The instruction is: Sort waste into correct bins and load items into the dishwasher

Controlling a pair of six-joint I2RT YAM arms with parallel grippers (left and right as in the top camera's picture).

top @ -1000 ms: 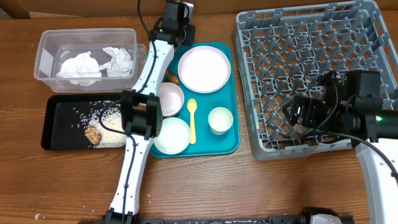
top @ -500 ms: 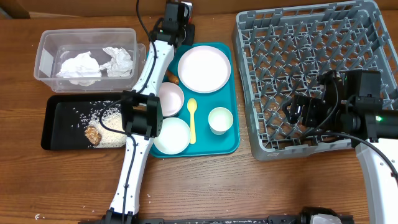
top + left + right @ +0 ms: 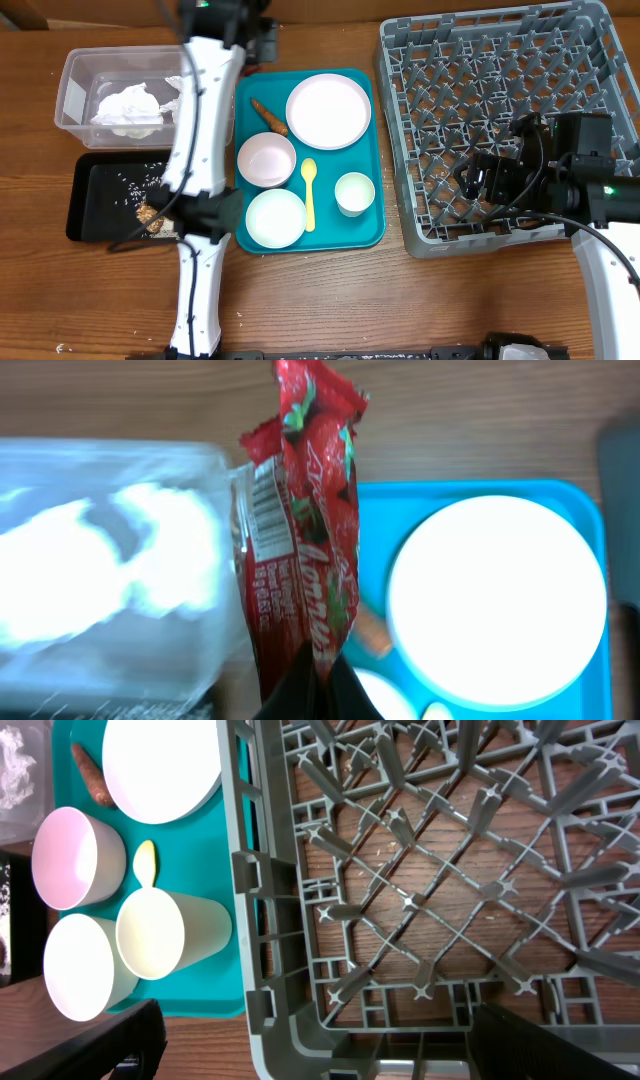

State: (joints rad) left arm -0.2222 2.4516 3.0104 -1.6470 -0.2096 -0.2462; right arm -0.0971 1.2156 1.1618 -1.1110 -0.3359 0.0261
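Note:
The wrapper (image 3: 305,530) goes over the tub's napkins next, as my left gripper swings to its left in the overhead view, then lowers to release it among that waste.
My left gripper (image 3: 322,672) is shut on the lower end of the red snack wrapper (image 3: 305,530), which hangs between the clear tub (image 3: 60,460) and the teal tray's white plate (image 3: 495,590). From overhead the left gripper (image 3: 258,35) sits at the back of the table, beside the tub (image 3: 70,95) that holds crumpled napkins (image 3: 125,105). On the teal tray (image 3: 372,150) lie the plate (image 3: 328,111), two bowls (image 3: 266,159) (image 3: 275,217), a cup (image 3: 354,192), a spoon (image 3: 309,190) and a carrot stick (image 3: 268,116). My right gripper (image 3: 320,1055) stands open over the dish rack's (image 3: 500,110) front left corner.
The black tray (image 3: 85,200) in front of the tub holds loose rice (image 3: 140,172) and a brown chunk (image 3: 148,213); my left arm (image 3: 200,150) crosses its right end. Bare wooden table (image 3: 400,300) runs along the front.
The left arm has swung to the left with the red wrapper, from behind the teal tray towards the clear tub. The carrot stick now shows. The right arm has not moved.

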